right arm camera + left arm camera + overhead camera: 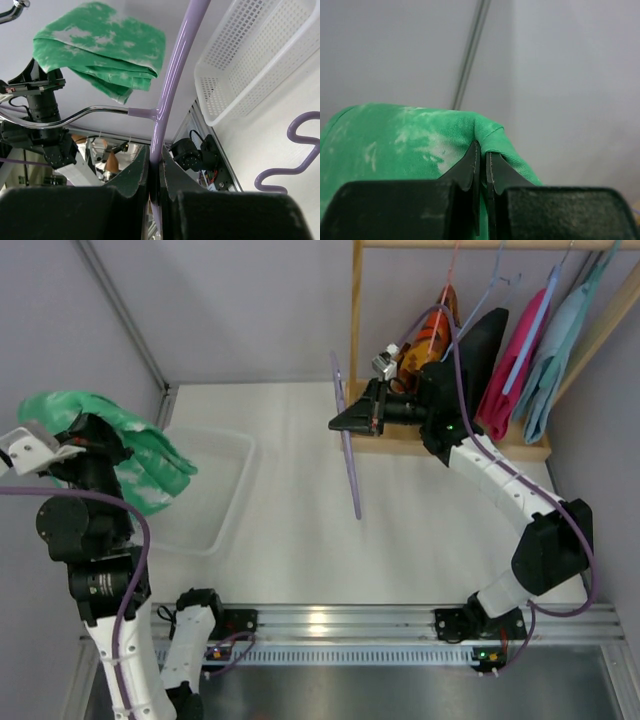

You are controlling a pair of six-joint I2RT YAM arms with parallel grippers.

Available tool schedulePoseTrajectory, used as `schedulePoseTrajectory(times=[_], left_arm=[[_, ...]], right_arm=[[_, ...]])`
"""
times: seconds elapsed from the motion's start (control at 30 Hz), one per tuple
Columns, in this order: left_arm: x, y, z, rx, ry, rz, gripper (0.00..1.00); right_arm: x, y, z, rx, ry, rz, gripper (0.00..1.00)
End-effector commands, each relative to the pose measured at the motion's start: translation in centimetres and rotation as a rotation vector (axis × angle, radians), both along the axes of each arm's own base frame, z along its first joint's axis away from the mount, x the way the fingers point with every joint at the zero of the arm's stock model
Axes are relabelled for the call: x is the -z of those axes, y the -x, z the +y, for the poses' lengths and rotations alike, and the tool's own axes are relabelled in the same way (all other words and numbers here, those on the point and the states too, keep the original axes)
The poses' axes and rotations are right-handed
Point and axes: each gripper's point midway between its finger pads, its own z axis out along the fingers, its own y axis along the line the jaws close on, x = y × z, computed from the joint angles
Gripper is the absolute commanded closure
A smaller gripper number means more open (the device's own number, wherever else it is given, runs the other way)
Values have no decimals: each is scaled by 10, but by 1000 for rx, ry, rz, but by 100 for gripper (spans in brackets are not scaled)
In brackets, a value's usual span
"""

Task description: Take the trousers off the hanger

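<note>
My left gripper tilts down and lowers the trousers (150, 455) over the basket next before opening, since the trousers are only partly over the basket.
The green trousers (150, 455) hang bunched from my left gripper (100, 440) at the far left, beside and partly over the white basket. They are off the hanger. In the left wrist view the jaws of the left gripper (482, 156) are shut on a fold of the green trousers (410, 140). My right gripper (348, 422) is shut on the bare lilac hanger (352, 465), held in the air in front of the rack. In the right wrist view the right gripper (155, 161) pinches the hanger's bar (175, 75), and the trousers (105, 45) show beyond it.
A white perforated basket (240, 480) sits on the table at the left, also seen as the basket (260, 55) in the right wrist view. A wooden rack (356, 330) at the back right carries orange, black, pink and teal garments on hangers. The left arm's links (45, 115) stand below the trousers.
</note>
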Motion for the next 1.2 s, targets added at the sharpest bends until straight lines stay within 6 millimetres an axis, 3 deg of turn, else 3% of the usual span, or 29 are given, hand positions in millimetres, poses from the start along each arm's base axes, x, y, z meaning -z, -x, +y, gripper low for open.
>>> schedulePoseTrajectory(times=[0.0, 0.33, 0.53, 0.63, 0.67, 0.87, 0.9, 0.93, 1.0, 1.07, 1.17], left_arm=[[-5, 8, 26, -146, 17, -32, 100], [97, -27, 52, -263, -25, 243, 100], [188, -105, 49, -156, -35, 484, 100], [211, -134, 48, -119, -52, 544, 100], [233, -150, 49, -107, -50, 604, 100], [277, -192, 56, -99, -63, 712, 99], [294, -199, 57, -92, -60, 758, 96], [298, -203, 57, -89, -59, 769, 93], [317, -211, 53, -63, -51, 812, 70], [320, -215, 48, -31, -46, 817, 47], [307, -216, 31, 56, -35, 768, 32]], right_arm=[[-22, 4, -2, -13, -23, -104, 100], [-43, 17, -4, -48, -23, -194, 100], [-57, 21, -14, 14, 8, -246, 100], [-66, 26, -20, 36, 13, -284, 100], [-68, 30, -22, 36, 14, -291, 100], [-78, 33, -31, 65, 29, -334, 100], [-78, 32, -33, 72, 35, -338, 100], [-79, 30, -35, 83, 39, -337, 100], [-85, 29, -39, 98, 44, -350, 100], [-92, 28, -41, 111, 44, -366, 100], [-97, 29, -45, 124, 50, -374, 100]])
